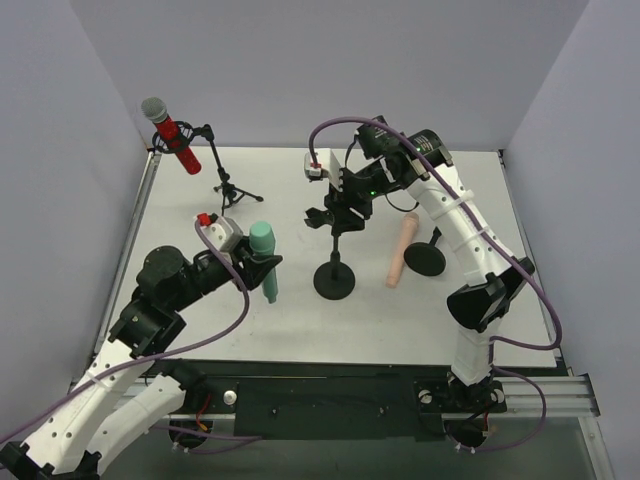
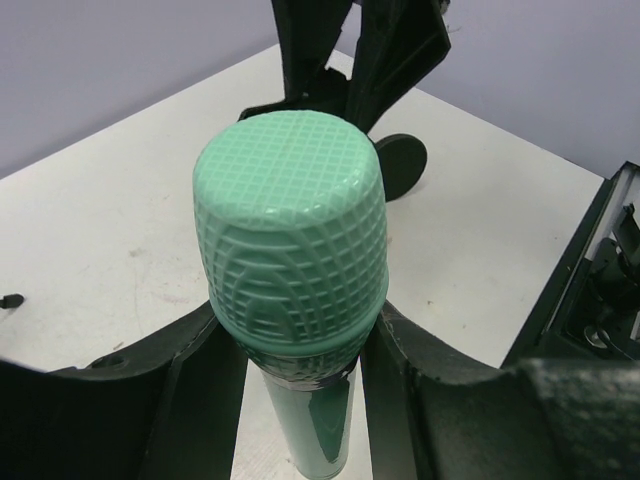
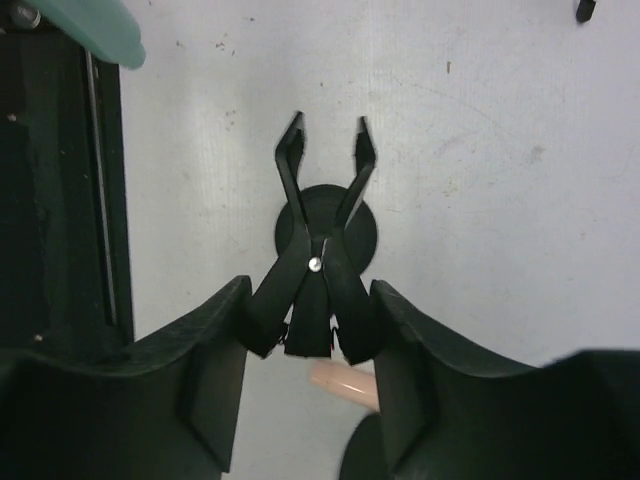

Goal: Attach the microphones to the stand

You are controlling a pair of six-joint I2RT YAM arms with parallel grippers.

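Note:
The sides of the clip are open, outward of my left gripper and to its right in the top view. I need to carry the microphone's handle across between them and let go.
My left gripper [image 1: 262,262] is shut on the mint-green microphone [image 1: 264,256], just under its head, and holds it upright left of the black round-base stand [image 1: 334,280]. In the left wrist view its mesh head [image 2: 290,240] fills the middle between my fingers [image 2: 190,400]. My right gripper [image 1: 347,200] is shut on the handles of the stand's clip [image 3: 320,240], and the clip's jaws stand spread apart. The peach-pink microphone [image 1: 402,250] lies on the table right of the stand; its end shows in the right wrist view [image 3: 340,378]. The red microphone [image 1: 170,135] sits in a small tripod stand [image 1: 228,182] at the back left.
A second black round base [image 1: 425,258] lies next to the peach-pink microphone. Grey walls close in the white table [image 1: 300,320] on three sides. A black rail [image 1: 330,400] runs along the near edge.

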